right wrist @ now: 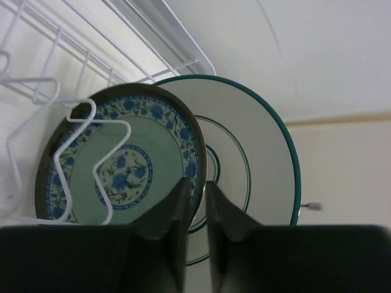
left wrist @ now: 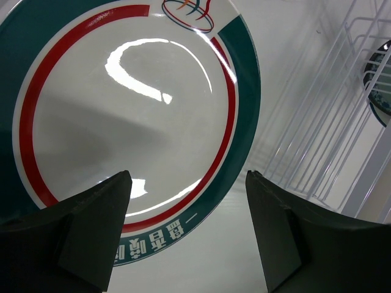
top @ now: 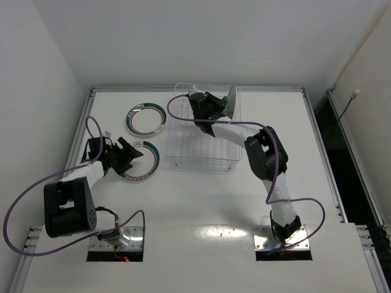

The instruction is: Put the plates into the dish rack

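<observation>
I need to move my left gripper back and down next and close it on the nearer plate's lettered near rim point(top: 127, 177) point(left wrist: 127, 250), because that rim is below the gripper and toward my base.
The clear dish rack point(top: 204, 143) stands mid-table. My right gripper point(right wrist: 197, 183) reaches into its back right corner point(top: 221, 105), shut on the rim of the small teal-patterned plate point(right wrist: 116, 165). That plate stands upright behind a rack wire point(right wrist: 91, 152). A white plate with a thin teal rim point(right wrist: 256, 159) stands upright just behind it. My left gripper point(left wrist: 188, 183) is open just above the left part of a teal-rimmed, red-ringed plate point(left wrist: 122, 110), which lies flat left of the rack point(top: 145, 165). A second such plate point(top: 146, 119) lies flat behind it.
The rack's wire side point(left wrist: 324, 140) is close to the right of my left gripper. The table's raised back edge point(top: 195, 88) runs just behind the rack. White walls close in the left and the back.
</observation>
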